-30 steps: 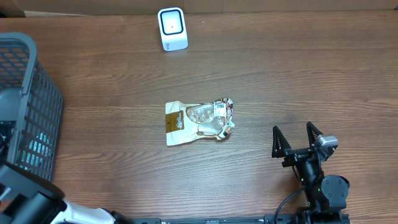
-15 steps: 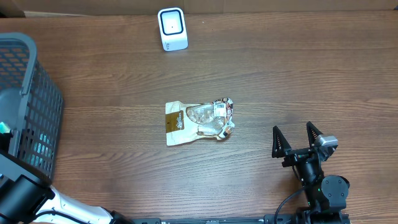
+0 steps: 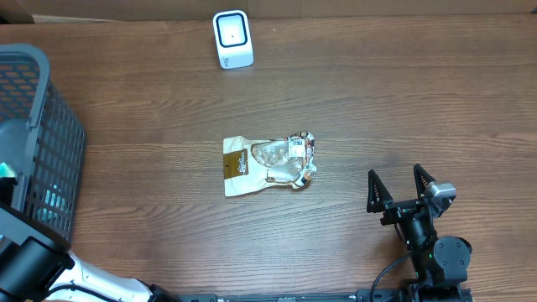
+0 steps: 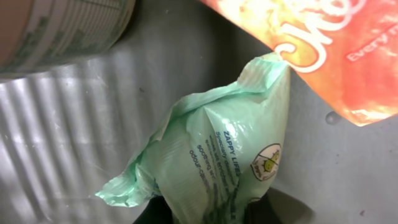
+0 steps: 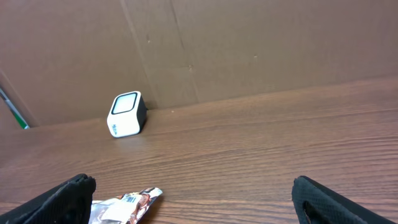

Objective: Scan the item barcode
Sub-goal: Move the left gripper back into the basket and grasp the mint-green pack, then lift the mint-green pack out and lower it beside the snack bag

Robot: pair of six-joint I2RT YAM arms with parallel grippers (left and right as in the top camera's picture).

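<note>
Bare tabletop lies by the snack packet, to my left gripper's right in the overhead view; I should lift over the basket's side, cross, lower and release there.
Inside the grey basket (image 3: 42,126) my left gripper (image 4: 211,214) is shut on a pale green packet (image 4: 217,155); its dark fingers (image 4: 267,211) pinch the packet's lower end. In the overhead view only a sliver of green (image 3: 7,172) shows at the basket's edge. The white barcode scanner (image 3: 232,39) stands at the table's far edge, also seen in the right wrist view (image 5: 126,114). My right gripper (image 3: 403,186) stands open near the front right with nothing between its fingers (image 5: 317,199).
A brown and silver snack packet (image 3: 268,164) lies flat mid-table, its end showing in the right wrist view (image 5: 124,208). In the basket an orange bag (image 4: 323,43) and a cylindrical can (image 4: 68,28) lie close to the green packet. A cardboard wall (image 5: 249,43) backs the table.
My left gripper has gone from open to shut on the green packet, and the left arm has shifted a little at the basket. The right arm and the table packet have not moved.
</note>
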